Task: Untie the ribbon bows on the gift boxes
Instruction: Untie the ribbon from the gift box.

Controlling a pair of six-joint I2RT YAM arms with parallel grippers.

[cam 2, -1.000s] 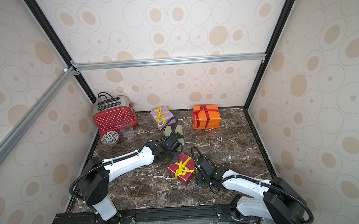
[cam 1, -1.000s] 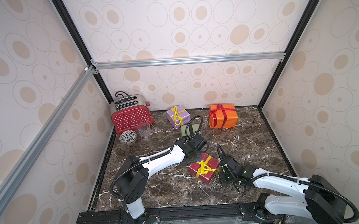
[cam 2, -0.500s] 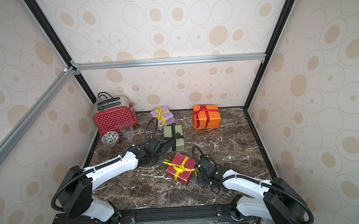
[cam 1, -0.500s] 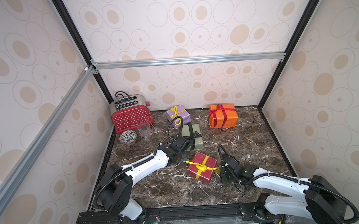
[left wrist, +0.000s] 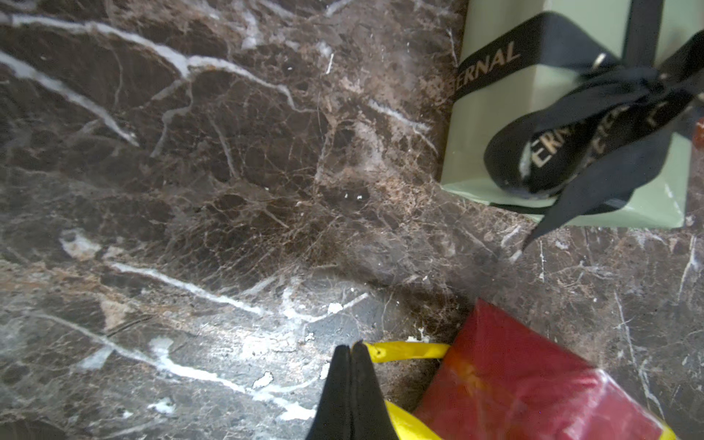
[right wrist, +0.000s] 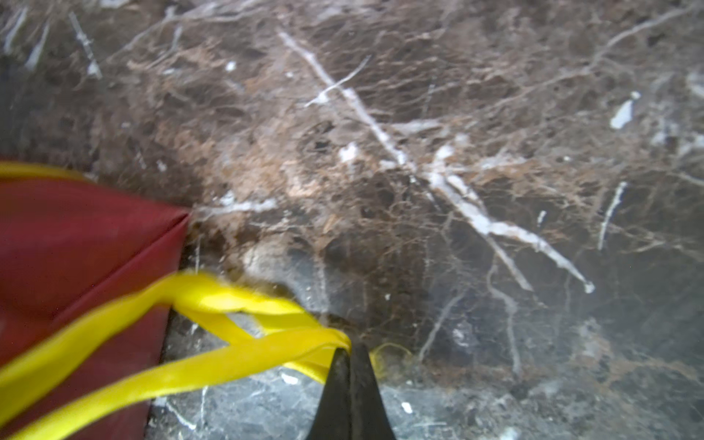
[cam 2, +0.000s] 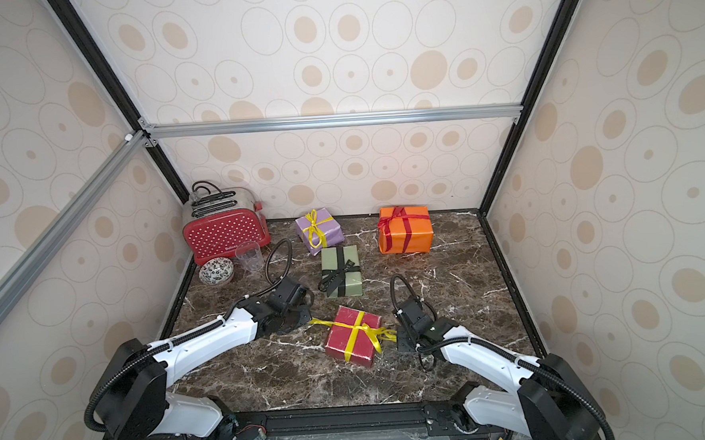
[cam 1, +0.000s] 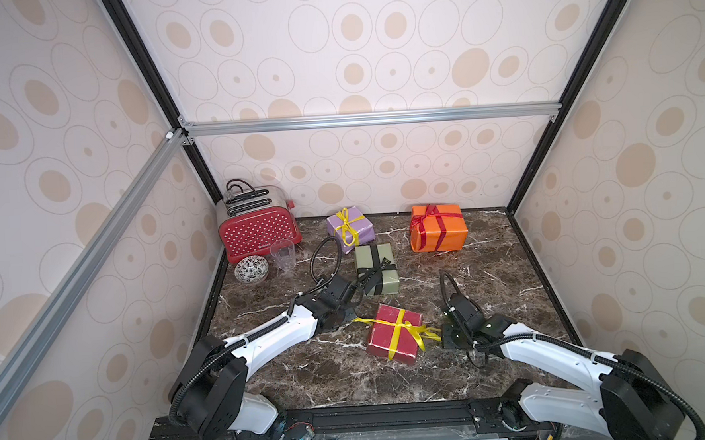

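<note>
The bunched yellow ribbon pieces still arch loosely, so my right gripper next needs to pull farther from the dark red gift box [cam 1: 390, 343] and release them over the bare marble floor.
The dark red gift box [cam 1: 390, 343] lies at the front middle of the marble floor, with a yellow ribbon [cam 1: 402, 326] crossed over its top. My left gripper [cam 1: 354, 319] is shut on one yellow strand [left wrist: 404, 350], which is drawn out to the box's left. At the box's right edge, my right gripper [cam 1: 442, 339] is shut on the bunched yellow strands [right wrist: 266, 343]. Further back stand the olive green box [cam 1: 375, 255] with a black lettered bow [cam 1: 372, 276], the lilac box [cam 1: 359, 225] with a yellow bow [cam 1: 345, 223], and the orange box [cam 1: 447, 234] with a red bow [cam 1: 427, 217].
A red white-dotted toaster [cam 1: 258, 230] stands at the back left, with a clear cup [cam 1: 283, 254] and a patterned bowl [cam 1: 251, 269] in front of it. Patterned walls close in the floor on three sides.
My left gripper has drawn back to the front left with the yellow strand, pulling it out sideways and uncovering the olive green box. The right gripper has stayed by the red box.
</note>
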